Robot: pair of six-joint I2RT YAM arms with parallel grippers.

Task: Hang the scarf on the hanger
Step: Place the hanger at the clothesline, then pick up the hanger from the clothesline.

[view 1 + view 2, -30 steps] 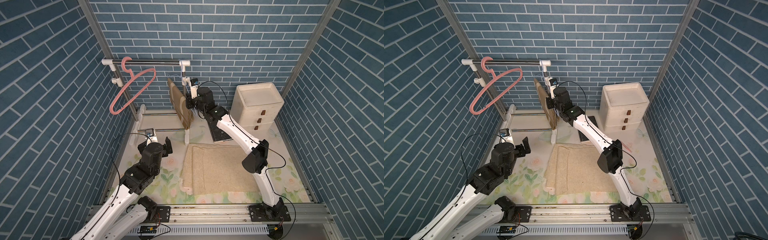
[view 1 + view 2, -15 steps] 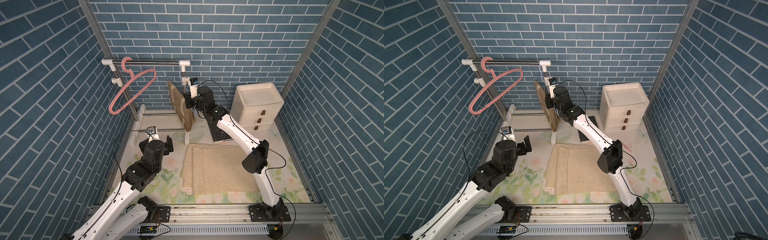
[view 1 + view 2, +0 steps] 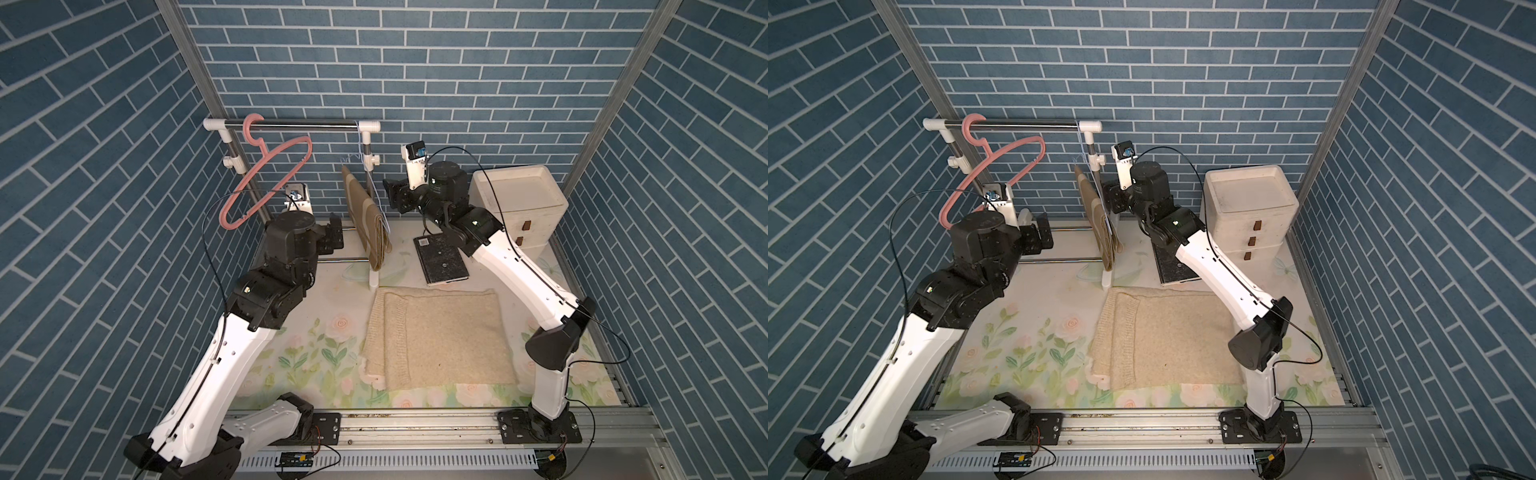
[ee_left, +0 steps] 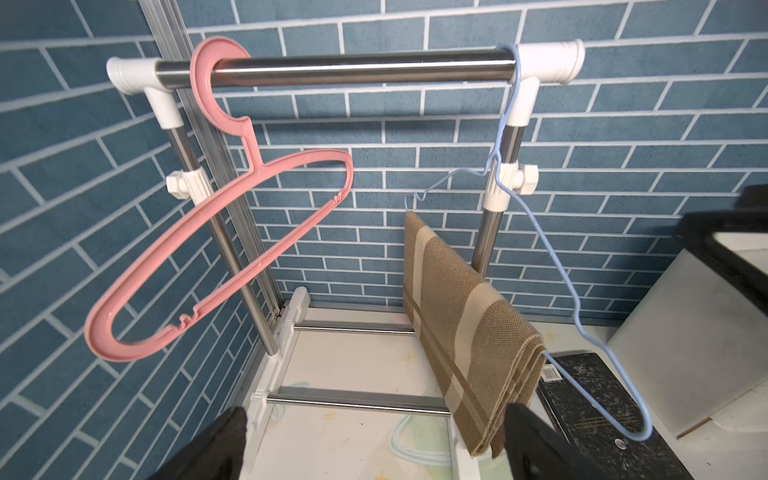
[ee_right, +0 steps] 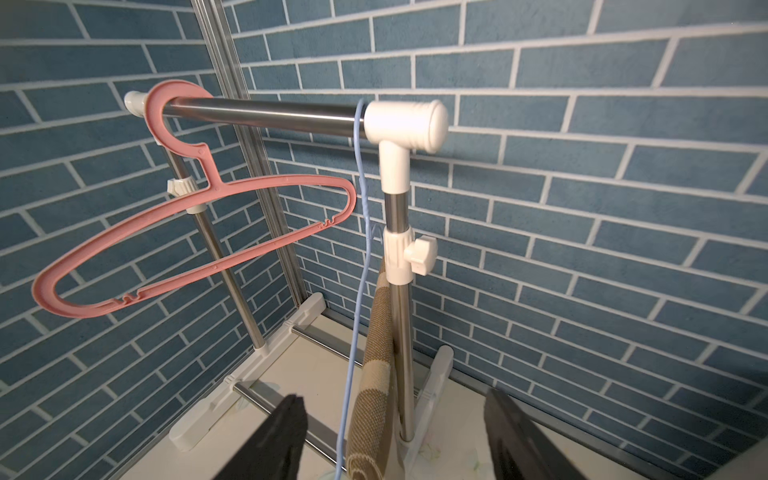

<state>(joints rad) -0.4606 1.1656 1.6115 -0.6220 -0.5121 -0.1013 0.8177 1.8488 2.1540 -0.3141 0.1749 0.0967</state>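
Note:
I need to move my left gripper away from the light-blue hanger onto the pink hanger's near sloping arm (image 3: 240, 185) and close it. The scarf (image 3: 368, 220) is already draped over the light-blue hanger.
A brown and tan checked scarf (image 3: 368, 220) (image 3: 1102, 226) (image 4: 465, 316) (image 5: 376, 374) hangs folded over a thin light-blue wire hanger (image 4: 561, 282) (image 5: 359, 249). The hanger's hook sits at the right end of the rack's steel rail (image 3: 307, 123) (image 4: 353, 66). My right gripper (image 3: 395, 197) (image 3: 1113, 201) (image 5: 395, 399) is open just right of the scarf, holding nothing. Left of the scarf, my left gripper (image 3: 334, 235) (image 3: 1040, 237) (image 4: 376, 415) stands open and empty, facing the rack.
A pink plastic hanger (image 3: 250, 120) (image 4: 216, 257) hangs bare at the rail's left end. A beige knitted cloth (image 3: 440, 336) lies on the floral table. A black book (image 3: 440, 259) and a white drawer unit (image 3: 519, 203) stand at the back right.
My right gripper has opened and drawn back to the right, away from the scarf and hanger. The left arm has reached forward towards the rack, its gripper still open.

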